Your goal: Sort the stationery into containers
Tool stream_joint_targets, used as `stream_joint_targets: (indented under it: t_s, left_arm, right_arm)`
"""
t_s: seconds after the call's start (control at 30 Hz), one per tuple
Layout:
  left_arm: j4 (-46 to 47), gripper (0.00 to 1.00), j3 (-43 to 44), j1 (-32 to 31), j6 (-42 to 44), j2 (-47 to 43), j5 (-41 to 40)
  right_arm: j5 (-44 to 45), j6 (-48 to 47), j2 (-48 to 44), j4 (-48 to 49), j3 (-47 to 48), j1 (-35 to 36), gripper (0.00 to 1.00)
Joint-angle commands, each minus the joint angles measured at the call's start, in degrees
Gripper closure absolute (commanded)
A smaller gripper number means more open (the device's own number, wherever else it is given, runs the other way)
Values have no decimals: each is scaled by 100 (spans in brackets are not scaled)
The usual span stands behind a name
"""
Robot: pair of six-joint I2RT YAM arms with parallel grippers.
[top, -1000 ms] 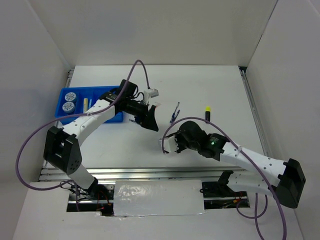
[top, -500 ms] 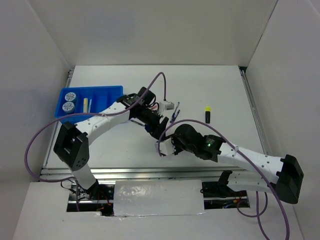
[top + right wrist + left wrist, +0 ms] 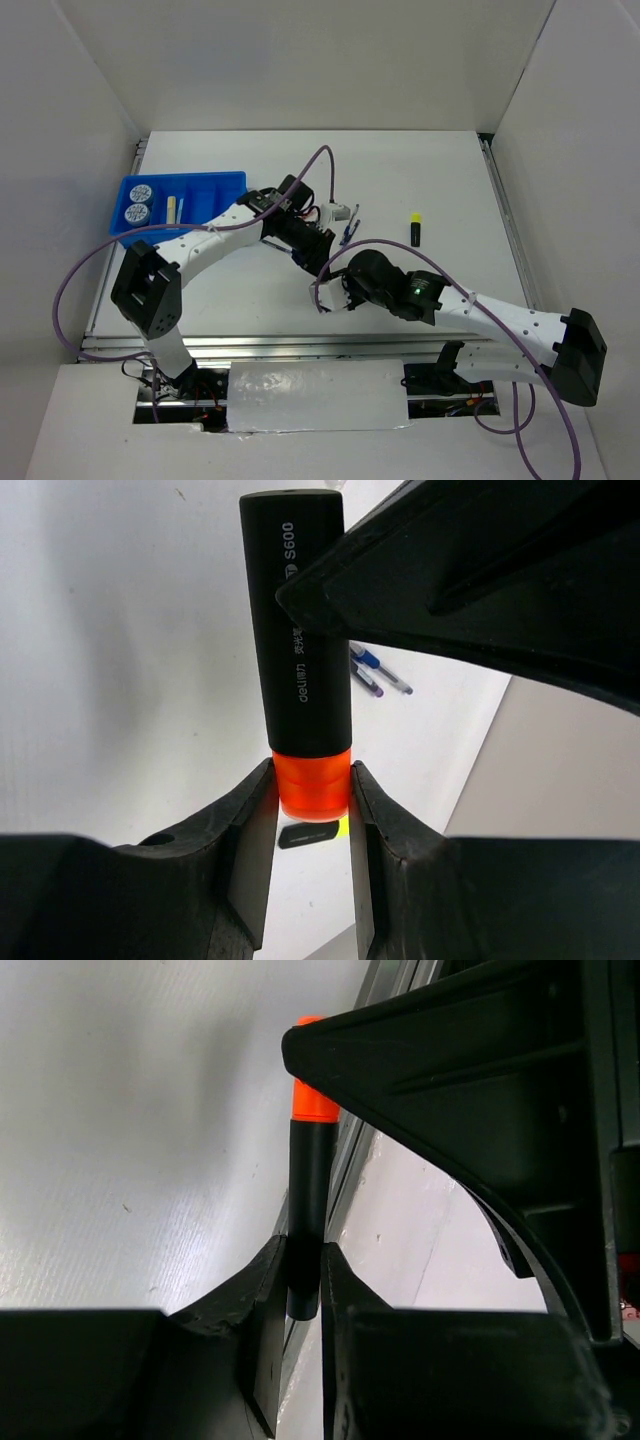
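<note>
I will next move my left gripper over the blue tray's empty middle (image 3: 206,193) to let go of the highlighter, because the middle of the tray is outward and to the gripper's left in the top view.
A black highlighter with an orange cap (image 3: 300,650) is held off the table between both arms. My right gripper (image 3: 312,795) is shut on its orange cap. My left gripper (image 3: 303,1280) is shut on the black end of the same highlighter (image 3: 310,1190). In the top view the two grippers meet near the table's middle, the left gripper (image 3: 318,260) just above the right gripper (image 3: 336,290). The blue tray (image 3: 215,184) stands at the far left. It holds two round pots (image 3: 138,191) and a cream bar (image 3: 171,209).
A yellow-capped black highlighter (image 3: 415,229) lies right of centre, also seen under my right jaws (image 3: 313,833). Blue and purple pens (image 3: 347,228) lie just beyond the grippers. White walls close in the table on three sides.
My left arm swung from beside the tray toward the centre and shut on the black end of the highlighter. The right arm has barely moved.
</note>
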Motion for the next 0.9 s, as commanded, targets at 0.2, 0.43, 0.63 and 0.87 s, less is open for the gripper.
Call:
stream_joint_targets:
  t_s: [0.2,0.43,0.63,0.87]
  left_arm:
    - [399,100,-782,797,-362,-661,41]
    - [784,100,-811,2273,-546,-1278,-853]
    - [1831,100,-697,3347,-1066,-1498,-3612]
    - [2315,100,-468,3453,-908,-717,-5276]
  right_arm:
    - [460,355,-420,1206,12,-464,16]
    - [-136,1099,-800,1051,195,-1858,9]
    - [-1408,3217,436,-65,1109,-3477,12]
    - [-2412,4922,1748,-612,1918,-5016,16]
